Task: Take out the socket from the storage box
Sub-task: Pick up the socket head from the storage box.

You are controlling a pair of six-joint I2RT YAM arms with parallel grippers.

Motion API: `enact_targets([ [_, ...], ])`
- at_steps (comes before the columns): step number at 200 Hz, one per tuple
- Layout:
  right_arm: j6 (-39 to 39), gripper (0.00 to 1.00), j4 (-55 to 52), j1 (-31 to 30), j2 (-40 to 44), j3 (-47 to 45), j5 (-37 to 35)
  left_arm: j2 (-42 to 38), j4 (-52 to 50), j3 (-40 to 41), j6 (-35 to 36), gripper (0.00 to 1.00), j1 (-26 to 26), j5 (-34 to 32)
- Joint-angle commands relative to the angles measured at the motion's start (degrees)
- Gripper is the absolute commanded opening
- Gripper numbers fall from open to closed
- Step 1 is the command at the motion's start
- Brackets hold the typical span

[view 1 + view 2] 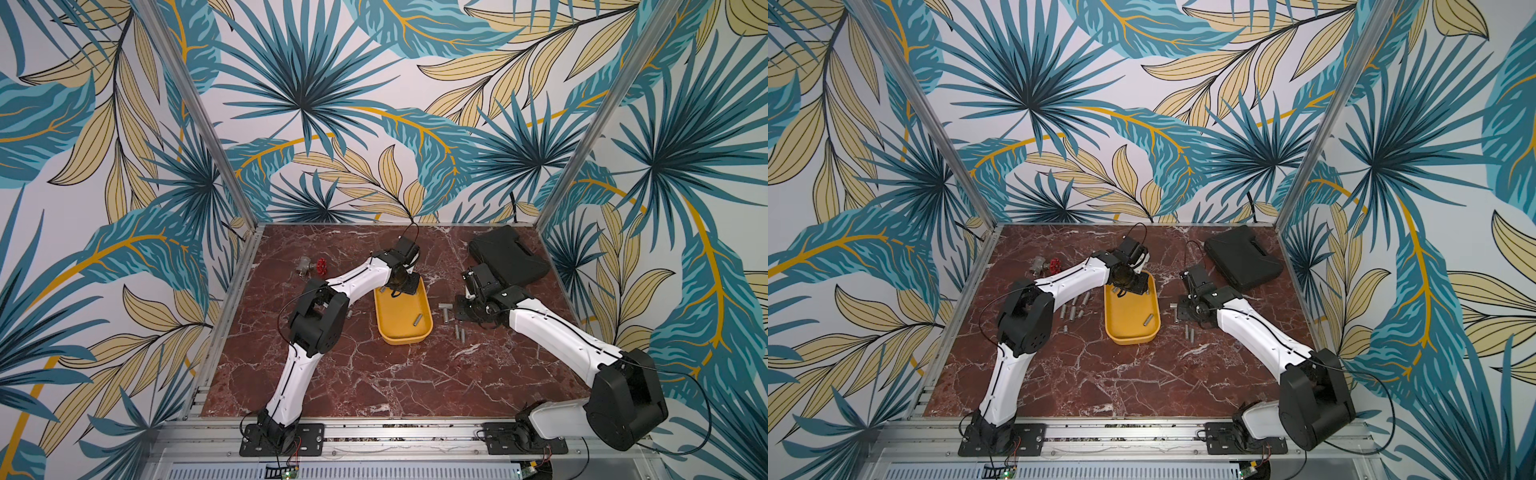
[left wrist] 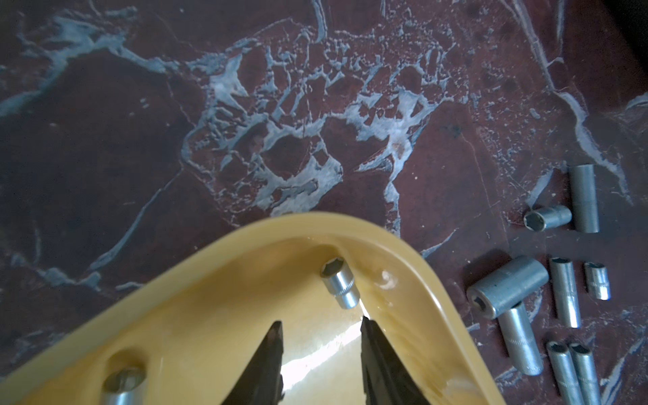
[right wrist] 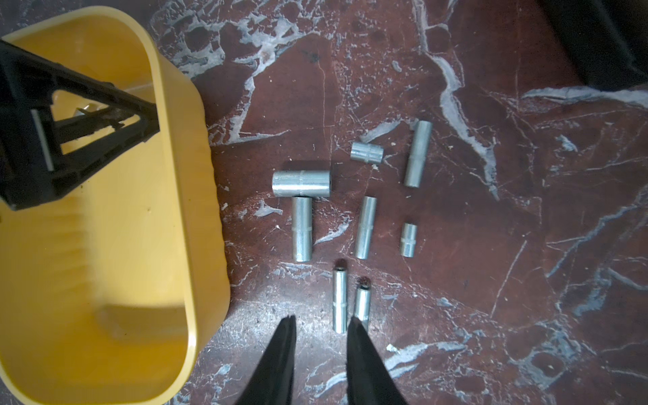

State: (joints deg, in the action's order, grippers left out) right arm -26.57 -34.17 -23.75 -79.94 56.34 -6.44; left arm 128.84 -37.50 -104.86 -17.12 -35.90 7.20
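Observation:
The short silver socket (image 2: 340,287) lies beyond the open fingers, so I will bring my left gripper down toward the tray's curved far side and close it around that socket.
The storage box (image 1: 405,340) is a shallow yellow tray in the middle of the marble table, seen in both top views (image 1: 1129,341). My left gripper (image 2: 321,321) reaches into its far end, open, with nothing between the fingers. A short silver socket (image 2: 340,287) lies just beyond its fingertips against the tray's curved wall (image 2: 350,224). A second socket (image 2: 122,385) lies in the tray to one side, and another socket (image 1: 417,319) rests near the tray's near end. My right gripper (image 3: 322,318) hangs open and empty over the table beside the tray (image 3: 203,210).
Several loose sockets (image 3: 364,228) lie on the table right of the tray, under my right gripper. Several more sockets (image 1: 1073,309) lie left of it. A flat black case (image 1: 509,257) sits at the back right, a valve with a red handle (image 1: 311,266) at the back left.

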Motion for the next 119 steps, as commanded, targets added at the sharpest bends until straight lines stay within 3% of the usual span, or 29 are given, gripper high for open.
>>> enact_targets([
  [1, -0.4, 0.28, 0.1, 0.3, -0.2, -1.4, -0.4, 1.5, 1.9, -3.1, 0.8, 0.4, -0.4, 1.5],
  [68, -0.6, 0.28, 0.5, 0.6, -0.7, -1.9, 0.0, 5.2, 1.8, -4.7, 1.8, 0.39, -0.7, 0.8],
  [119, -0.9, 0.28, 1.1, 0.6, -1.1, -2.2, 0.8, 6.8, -1.6, -4.2, 4.3, 0.29, -1.6, -4.8],
])
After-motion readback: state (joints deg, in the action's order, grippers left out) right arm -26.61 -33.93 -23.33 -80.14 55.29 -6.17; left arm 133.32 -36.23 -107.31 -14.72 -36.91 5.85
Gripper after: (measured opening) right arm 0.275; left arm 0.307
